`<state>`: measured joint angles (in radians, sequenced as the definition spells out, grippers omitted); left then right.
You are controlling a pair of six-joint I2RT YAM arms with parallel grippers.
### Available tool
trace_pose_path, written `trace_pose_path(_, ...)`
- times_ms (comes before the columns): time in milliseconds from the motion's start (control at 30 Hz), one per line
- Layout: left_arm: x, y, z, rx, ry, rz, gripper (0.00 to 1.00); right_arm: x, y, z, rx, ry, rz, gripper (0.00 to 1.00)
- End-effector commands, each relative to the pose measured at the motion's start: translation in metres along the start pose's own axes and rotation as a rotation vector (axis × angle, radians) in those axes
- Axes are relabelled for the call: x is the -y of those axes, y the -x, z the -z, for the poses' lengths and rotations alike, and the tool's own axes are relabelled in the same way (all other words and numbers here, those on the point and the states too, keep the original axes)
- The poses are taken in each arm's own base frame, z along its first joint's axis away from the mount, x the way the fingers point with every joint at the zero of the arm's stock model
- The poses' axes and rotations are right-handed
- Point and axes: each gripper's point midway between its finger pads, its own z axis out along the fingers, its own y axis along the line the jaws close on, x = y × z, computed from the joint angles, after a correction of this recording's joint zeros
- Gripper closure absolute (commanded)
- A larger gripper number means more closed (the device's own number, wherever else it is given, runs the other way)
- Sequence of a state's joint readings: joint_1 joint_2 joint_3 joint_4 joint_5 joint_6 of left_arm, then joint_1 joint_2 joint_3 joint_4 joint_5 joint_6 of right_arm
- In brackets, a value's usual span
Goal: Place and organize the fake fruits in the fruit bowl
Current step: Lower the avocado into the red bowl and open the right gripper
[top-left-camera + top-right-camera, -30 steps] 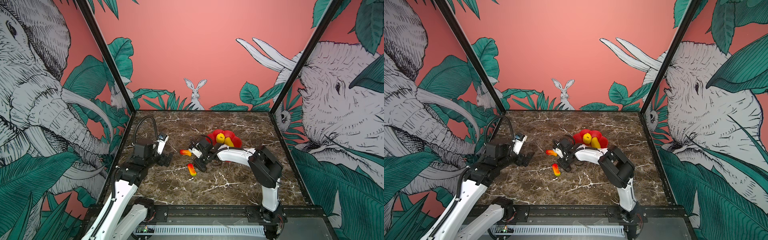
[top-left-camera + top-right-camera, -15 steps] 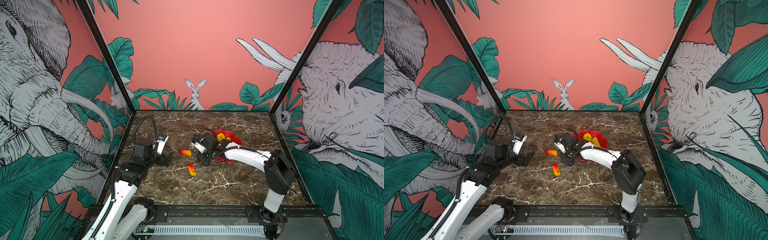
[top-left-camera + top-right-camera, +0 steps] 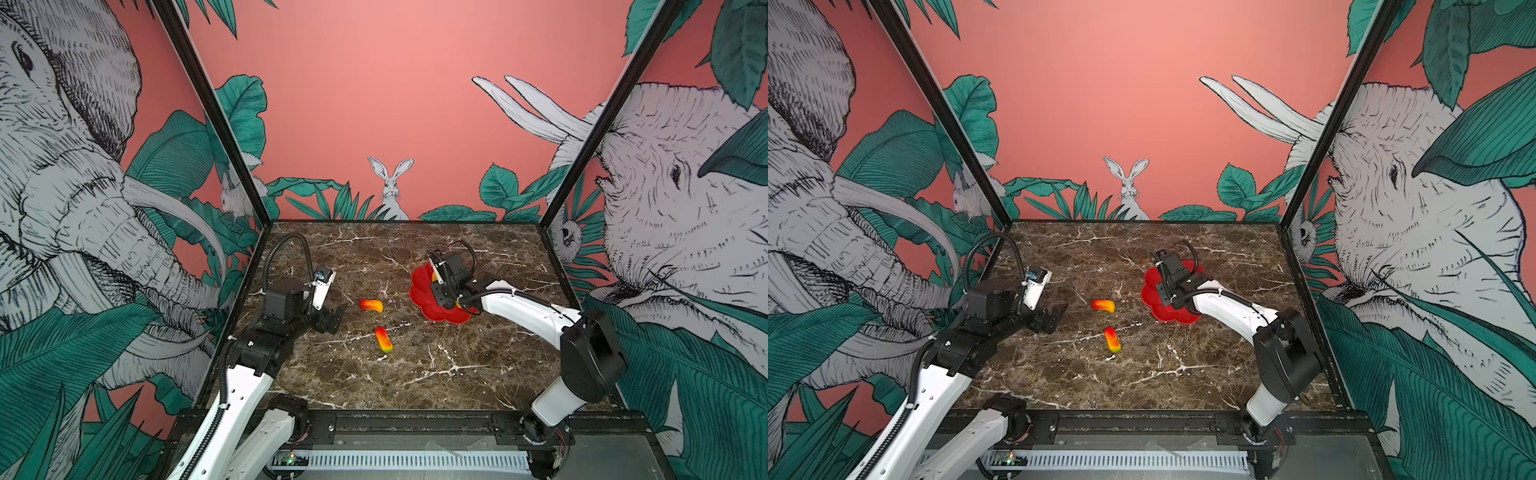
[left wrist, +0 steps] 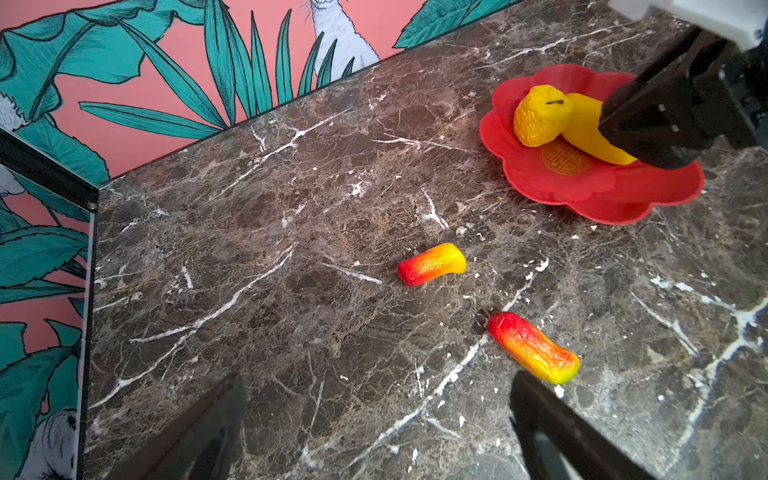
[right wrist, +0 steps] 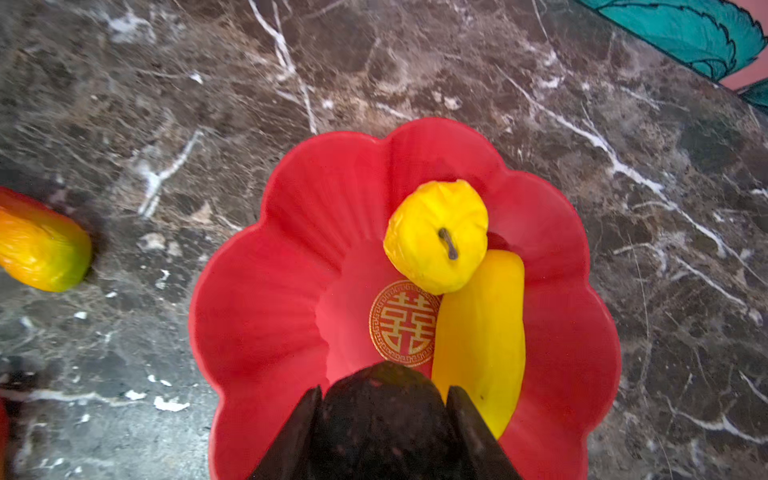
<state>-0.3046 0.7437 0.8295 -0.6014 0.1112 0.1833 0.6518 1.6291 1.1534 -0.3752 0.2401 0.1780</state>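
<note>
My right gripper is above the bare bottom of the bowl beside the long yellow fruit, so next it needs to go down there and let go of the dark blackish oval fruit [image 5: 382, 415].
The red flower-shaped fruit bowl [image 5: 266, 291] [image 3: 420, 286] [image 3: 1150, 291] holds a bumpy round yellow fruit [image 5: 436, 237] [image 4: 540, 116] leaning on a long yellow one [image 5: 482, 332] [image 4: 586, 133]. My right gripper [image 5: 385, 392] [image 3: 445, 291] hangs over the bowl's near side, shut on a dark blackish oval fruit [image 5: 382, 415]. Two red-orange-green fruits lie on the marble left of the bowl, one farther back [image 3: 371, 305] [image 3: 1104, 305] [image 4: 432, 264] and one nearer [image 3: 384, 340] [image 3: 1112, 340] [image 4: 534, 349]. My left gripper [image 4: 376, 386] [image 3: 332, 320] stands open and empty, left of both.
The brown marble floor [image 3: 415, 374] is closed in by painted walls at the back and sides, with a black rail [image 3: 395, 419] along the front. The right arm's white link [image 3: 519, 309] stretches from the front right corner to the bowl.
My right gripper has carried the dark fruit rightward from beside the two loose fruits to above the bowl. The left arm and the loose fruits have stayed put.
</note>
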Motion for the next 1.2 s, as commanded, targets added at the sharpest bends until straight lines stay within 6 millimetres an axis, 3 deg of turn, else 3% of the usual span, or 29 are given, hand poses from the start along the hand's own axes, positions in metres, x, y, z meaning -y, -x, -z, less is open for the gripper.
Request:
trace_pose_path(0, -0.001, -0.007, 0.001, -0.017, 0.005, -0.003, 0.00, 0.011, 0.006, -0.006, 0.045, -0.076, -0.041, 0.70)
trace_pose_path(367, 0.000, -0.006, 0.002, -0.008, 0.002, -0.004, 0.00, 0.008, -0.014, -0.040, 0.008, -0.094, -0.027, 0.67)
trace_pose_path(967, 0.001, -0.006, 0.001, -0.011, -0.004, -0.006, 0.00, 0.014, -0.035, -0.064, -0.050, -0.158, 0.047, 0.64)
trace_pose_path(1067, 0.001, -0.006, 0.000, -0.013, -0.006, -0.006, 0.00, 0.014, -0.036, -0.066, -0.050, -0.160, 0.057, 0.60)
trace_pose_path(1167, 0.001, -0.006, -0.001, -0.015, -0.007, -0.006, 0.00, 0.014, -0.036, -0.066, -0.051, -0.160, 0.064, 0.50)
